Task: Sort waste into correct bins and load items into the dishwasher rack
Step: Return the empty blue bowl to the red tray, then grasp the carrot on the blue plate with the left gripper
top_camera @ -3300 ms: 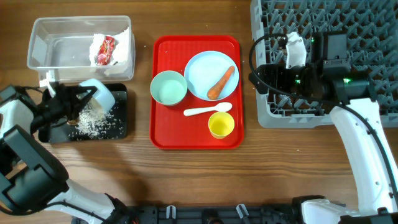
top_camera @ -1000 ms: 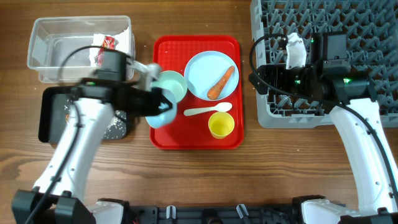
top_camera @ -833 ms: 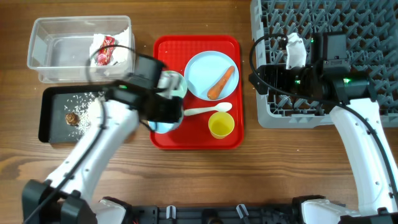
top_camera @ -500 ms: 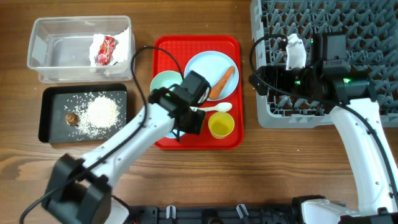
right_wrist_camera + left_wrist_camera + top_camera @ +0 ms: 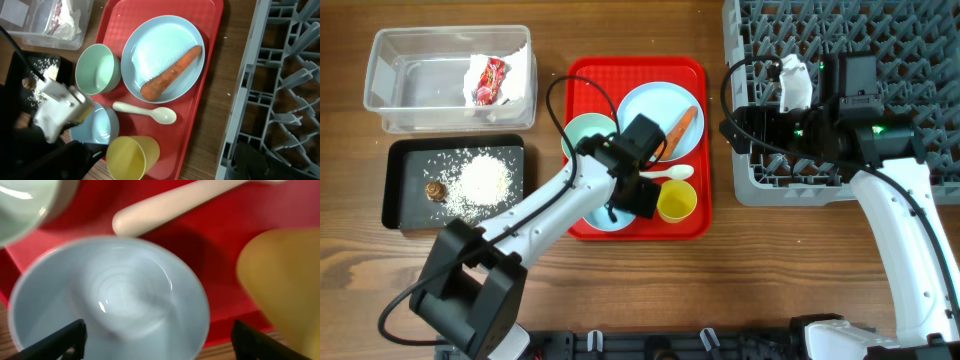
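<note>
My left gripper moves outward past the white spoon and down onto the carrot (image 5: 677, 132) next, since food still occupies the plate. The carrot lies outward of the gripper's fingers.
My left gripper (image 5: 642, 195) reaches over the red tray and stands open. Right below it a pale blue bowl (image 5: 110, 300) rests upright on the tray's front part, between the spread fingers (image 5: 65, 340), empty inside. A second, greenish bowl (image 5: 590, 135) sits behind it. The carrot (image 5: 677, 132) lies on the blue plate (image 5: 645, 110). The white spoon (image 5: 660, 175) and yellow cup (image 5: 676, 202) sit to the right of the bowl. My right gripper (image 5: 732, 128) hangs open at the grey dishwasher rack's (image 5: 880, 60) left edge, holding nothing.
The clear tub (image 5: 420, 85) at the back left holds a white tissue and a red wrapper (image 5: 488, 80). The black tray (image 5: 405, 170) in front of it holds rice (image 5: 485, 180) and a brown lump (image 5: 436, 190). The red tray (image 5: 695, 225) lies between bins and rack.
My left arm swung right from the black tray to the red tray with the blue bowl, set it down at the tray's front and opened. The right arm has not moved.
</note>
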Controlling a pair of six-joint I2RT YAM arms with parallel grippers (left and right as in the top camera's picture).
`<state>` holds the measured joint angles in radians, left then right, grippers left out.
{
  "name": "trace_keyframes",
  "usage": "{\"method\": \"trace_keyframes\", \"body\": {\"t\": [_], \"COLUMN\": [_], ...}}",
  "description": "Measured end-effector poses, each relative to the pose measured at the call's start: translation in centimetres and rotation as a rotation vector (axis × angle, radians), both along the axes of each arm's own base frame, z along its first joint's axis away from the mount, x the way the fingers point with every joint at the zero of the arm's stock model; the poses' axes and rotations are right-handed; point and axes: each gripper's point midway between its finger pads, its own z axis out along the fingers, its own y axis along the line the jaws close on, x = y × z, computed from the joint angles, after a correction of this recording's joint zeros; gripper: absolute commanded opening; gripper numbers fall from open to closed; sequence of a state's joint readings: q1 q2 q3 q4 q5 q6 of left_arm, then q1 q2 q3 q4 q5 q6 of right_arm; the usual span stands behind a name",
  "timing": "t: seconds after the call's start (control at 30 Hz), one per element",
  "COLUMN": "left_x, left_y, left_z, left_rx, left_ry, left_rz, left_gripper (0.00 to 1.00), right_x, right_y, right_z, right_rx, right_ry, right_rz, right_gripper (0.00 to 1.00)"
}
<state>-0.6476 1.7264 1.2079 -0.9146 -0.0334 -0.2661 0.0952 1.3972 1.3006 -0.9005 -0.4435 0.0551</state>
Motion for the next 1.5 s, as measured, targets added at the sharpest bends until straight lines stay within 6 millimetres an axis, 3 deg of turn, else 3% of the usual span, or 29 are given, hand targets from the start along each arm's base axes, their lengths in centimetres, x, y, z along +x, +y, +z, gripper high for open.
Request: {"method": "trace_keyframes", "body": {"t": [0.1, 0.27, 0.33, 0.43, 0.53, 0.67, 1.0, 1.27, 1.37, 1.5], "left_x": [2.6, 8.8, 11.1, 13.8, 15.8, 17.5, 15.2, 14.5, 14.7, 15.1], "left_y": [-1.6, -3.9, -3.7, -3.0, -3.0, -5.2, -10.4, -10.5, -10.3, -10.1], "left_z": [3.0, 9.7, 11.7, 12.9, 11.7, 8.4, 1.4, -2.9, -3.7, -3.8], "left_rx": [-0.059, -0.194, -0.228, -0.251, -0.252, -0.266, -0.252, -0.19, -0.175, -0.168], "left_ry": [-0.084, -0.309, -0.386, -0.456, -0.478, -0.476, -0.361, -0.298, -0.295, -0.306], "left_rz": [-0.015, -0.022, -0.02, -0.024, -0.052, -0.127, -0.28, -0.322, -0.322, -0.323], "left_gripper": [1.0, 1.0, 1.0, 1.0, 1.0, 1.0, 0.97, 0.89, 0.79, 0.53], "right_x": [0.1, 0.4, 0.5, 0.1, -0.6, -1.4, -2.0, -1.7, -1.6, -1.5], "right_y": [-0.2, -1.6, -2.9, -4.7, -6.3, -6.8, -6.8, -6.8, -6.9, -6.9], "right_z": [0.0, 0.5, 1.8, 4.5, 7.2, 9.2, 7.3, 5.8, 5.3, 5.1], "right_rx": [-0.003, -0.002, -0.001, 0.0, -0.004, -0.007, -0.009, -0.01, -0.01, -0.009], "right_ry": [-0.007, -0.021, -0.06, -0.142, -0.225, -0.287, -0.19, -0.132, -0.113, -0.106], "right_rz": [0.0, -0.041, -0.078, -0.133, -0.181, -0.2, -0.2, -0.198, -0.198, -0.198], "right_gripper": [1.0, 1.0, 1.0, 1.0, 1.0, 1.0, 1.0, 1.0, 1.0, 1.0]}}
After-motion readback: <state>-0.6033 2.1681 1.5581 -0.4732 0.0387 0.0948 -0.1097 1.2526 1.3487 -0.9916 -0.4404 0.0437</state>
